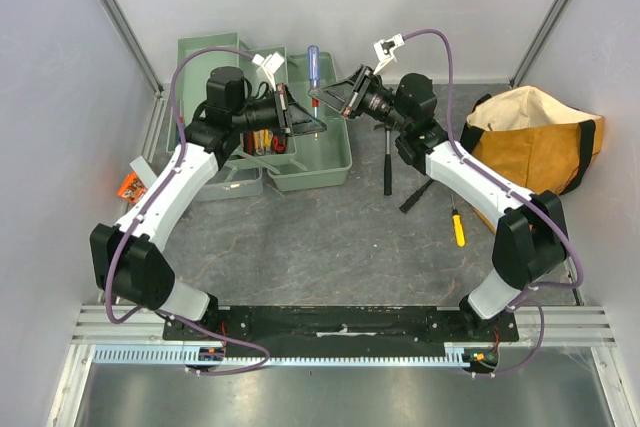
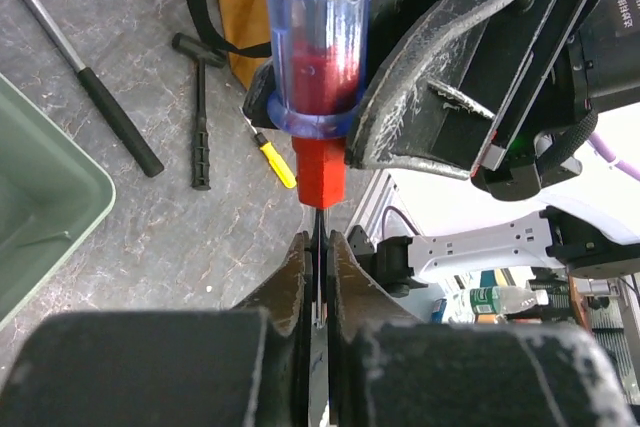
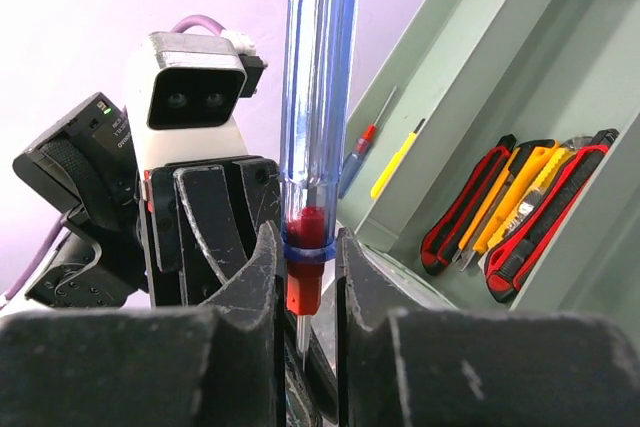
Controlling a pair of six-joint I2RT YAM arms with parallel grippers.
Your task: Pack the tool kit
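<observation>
I should swing my left gripper left in the top view, down into the tray of small screwdrivers, and release, since similar tools lie there.
A screwdriver [image 1: 313, 65] with a clear blue handle and red collar stands upright in the air over the pale green toolbox [image 1: 320, 169]. My left gripper [image 2: 318, 239] is shut on its thin metal shaft just below the red collar [image 2: 320, 172]. My right gripper [image 3: 304, 232] faces it from the other side, jaws starting to open around the same screwdriver [image 3: 315, 97]. In the right wrist view, red and yellow utility knives [image 3: 510, 212] and two small screwdrivers [image 3: 385, 152] lie in the box's compartments.
On the grey table right of the box lie a hammer [image 1: 388, 162], a black mallet [image 1: 415, 197] and a yellow-handled screwdriver [image 1: 458, 229]. An orange-tan bag [image 1: 535, 137] with black straps stands at the far right. The box [image 1: 205, 52] lies open, with only the white wall behind.
</observation>
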